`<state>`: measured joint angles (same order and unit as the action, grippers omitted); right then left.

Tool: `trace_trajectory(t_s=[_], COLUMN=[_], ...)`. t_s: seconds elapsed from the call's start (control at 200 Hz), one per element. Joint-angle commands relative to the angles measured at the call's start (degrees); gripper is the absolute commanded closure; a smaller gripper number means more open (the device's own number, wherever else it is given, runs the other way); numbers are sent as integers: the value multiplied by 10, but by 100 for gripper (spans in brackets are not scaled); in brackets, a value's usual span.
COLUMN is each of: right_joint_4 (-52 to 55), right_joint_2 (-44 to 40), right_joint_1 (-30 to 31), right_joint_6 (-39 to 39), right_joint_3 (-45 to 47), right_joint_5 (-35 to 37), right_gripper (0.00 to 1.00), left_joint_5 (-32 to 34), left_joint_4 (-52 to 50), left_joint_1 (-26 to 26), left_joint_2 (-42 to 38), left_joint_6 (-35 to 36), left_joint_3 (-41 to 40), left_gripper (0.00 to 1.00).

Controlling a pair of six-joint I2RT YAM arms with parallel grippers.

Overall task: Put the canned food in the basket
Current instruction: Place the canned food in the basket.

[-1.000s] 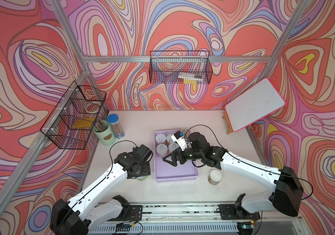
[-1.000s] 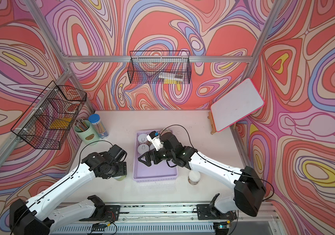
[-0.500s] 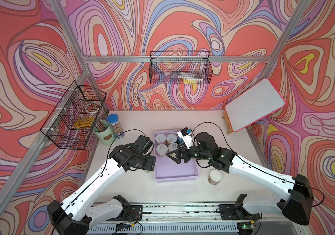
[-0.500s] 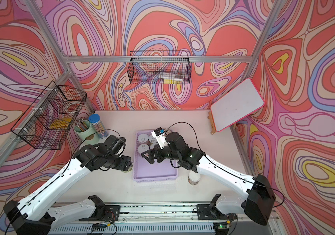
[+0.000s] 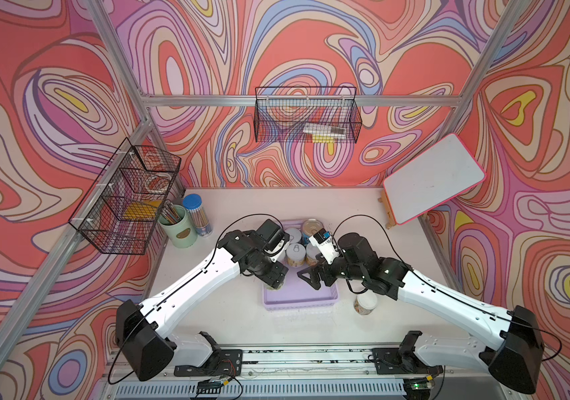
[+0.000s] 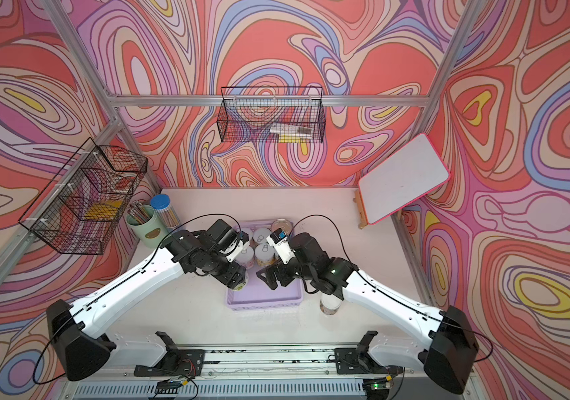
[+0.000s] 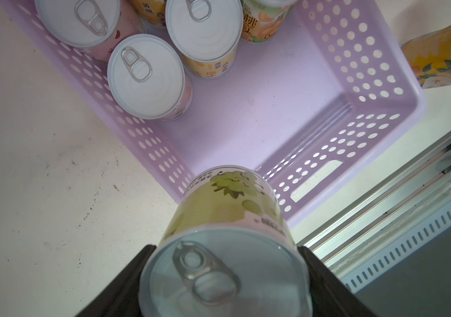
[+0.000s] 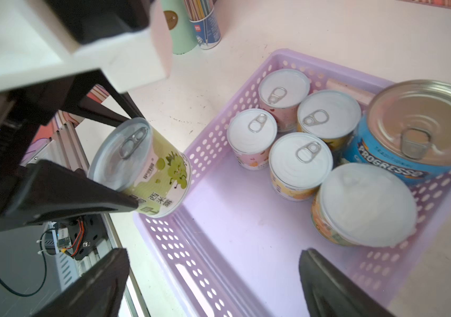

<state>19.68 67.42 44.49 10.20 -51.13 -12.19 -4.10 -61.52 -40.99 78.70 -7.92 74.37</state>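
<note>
My left gripper should next lower the green-labelled can outward onto the basket's bottom beside the nearest pink tin and let go of it, because that part of the bottom below is bare.
The lavender basket lies mid-table. Several small tins stand at its far end beside a taller blue-labelled can. My left gripper is shut on a green-labelled can, held tilted just above the basket's front-left corner. My right gripper hangs open over the basket's bare front half, holding nothing. One more can stands on the table to the right of the basket.
A mint green pencil cup and a blue-capped pencil tube stand at the back left. A tilted whiteboard sits at the back right. Black wire baskets hang on the walls. The metal rail runs along the front edge.
My left arm has lifted the green can from the table left of the basket and carried it rightward over the basket's corner. The right gripper has drifted slightly right, still open.
</note>
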Motion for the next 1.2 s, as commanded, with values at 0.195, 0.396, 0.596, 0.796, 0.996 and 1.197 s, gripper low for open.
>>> trace_trajectory(t_s=[0.195, 0.396, 0.596, 0.796, 0.996, 1.197], right_joint_4=[-85, -117, -140, -141, -162, -166], right_joint_2=[-91, -113, -167, -198, -188, -197], right_joint_1=[-63, -63, -63, -63, -62, -63], right_joint_6=[15, 47, 55, 53, 60, 61], right_joint_3=[93, 134, 174, 194, 197, 203], right_joint_5=[-96, -101, -33, -13, -31, -31], right_gripper=[2, 2, 2, 2, 2, 2], left_joint_5=[-8, -8, 36, 55, 86, 139], left_joint_4=[54, 74, 81, 91, 108, 114], left_joint_1=[-14, -14, -14, -14, -14, -14], left_joint_2=[55, 90, 120, 144, 171, 198], left_joint_6=[90, 128, 149, 162, 171, 169], left_joint_3=[25, 25, 18, 13, 4, 4], left_gripper=[37, 37, 37, 37, 37, 38])
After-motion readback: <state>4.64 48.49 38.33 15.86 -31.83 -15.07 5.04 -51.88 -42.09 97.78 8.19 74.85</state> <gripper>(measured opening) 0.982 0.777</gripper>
